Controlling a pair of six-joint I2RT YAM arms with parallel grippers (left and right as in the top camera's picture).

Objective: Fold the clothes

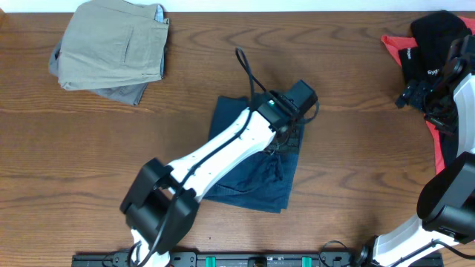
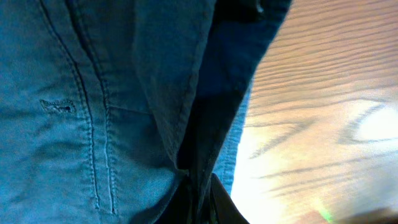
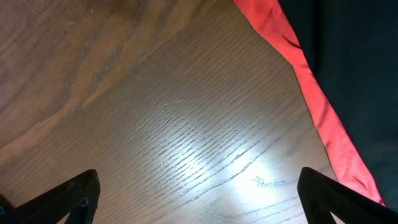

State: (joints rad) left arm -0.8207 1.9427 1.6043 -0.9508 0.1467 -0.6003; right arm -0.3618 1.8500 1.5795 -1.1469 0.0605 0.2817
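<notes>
The navy shorts' edge beside the wood is below my left gripper. My left gripper will next bring the pinched fold down onto that edge and let it go.
The dark navy-blue shorts (image 1: 256, 174) lie partly folded in the middle of the table. My left gripper (image 1: 291, 127) is at their far right edge, shut on a fold of the navy fabric (image 2: 68, 112), which fills the left wrist view; the pinched fold shows between the dark fingers (image 2: 202, 202). My right gripper (image 3: 199, 199) is open and empty over bare wood at the far right (image 1: 430, 93). The coral-red piece (image 3: 311, 99) lies just beside it, with the black white-lettered top (image 1: 434, 44) on it.
Folded tan shorts (image 1: 119, 44) rest on grey shorts (image 1: 122, 93) at the far left. The wooden table (image 1: 356, 163) shows between the piles. The left arm's black cable (image 1: 249, 70) loops above the navy shorts.
</notes>
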